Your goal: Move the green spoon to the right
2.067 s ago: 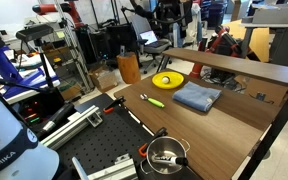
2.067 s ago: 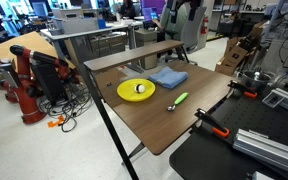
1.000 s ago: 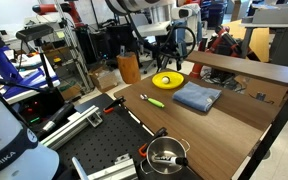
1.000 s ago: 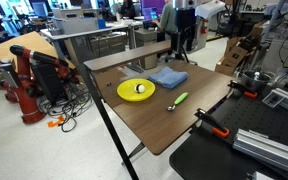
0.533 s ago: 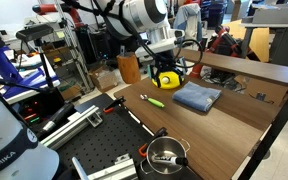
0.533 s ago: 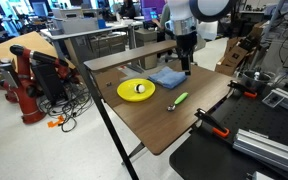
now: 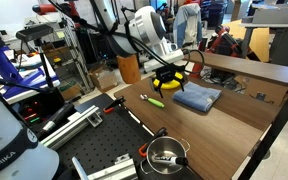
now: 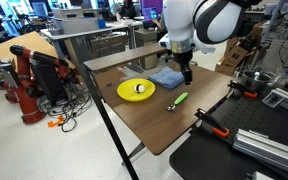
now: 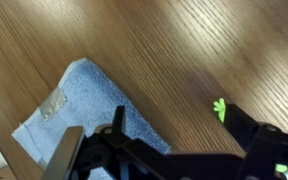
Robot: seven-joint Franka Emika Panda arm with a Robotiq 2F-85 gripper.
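The gripper shifts toward the right in the wrist view next, as the spoon lies slantwise under the end of one finger. It then turns and lowers over the spoon's middle (image 8: 179,100).
The small lime-green spoon (image 8: 178,100) lies on the brown wooden table (image 8: 154,125), in front of the blue cloth (image 8: 168,77). It also shows in an exterior view (image 7: 154,100), and a green tip of it peeks past a finger in the wrist view (image 9: 220,107). My gripper (image 8: 187,76) hangs open above the table between the cloth and the spoon, a little above them. In the wrist view the gripper (image 9: 179,140) has its jaws spread wide over bare wood, with the cloth (image 9: 79,110) to one side.
A round yellow plate (image 8: 136,90) with a white ball on it sits by the cloth, and shows in an exterior view (image 7: 167,79). A raised wooden shelf (image 7: 249,70) runs along the table's back. A metal pot (image 7: 166,155) stands on the black breadboard.
The arm has swung in and come down from above the back of the table to just over the cloth and spoon. The spoon, cloth and plate have not moved.
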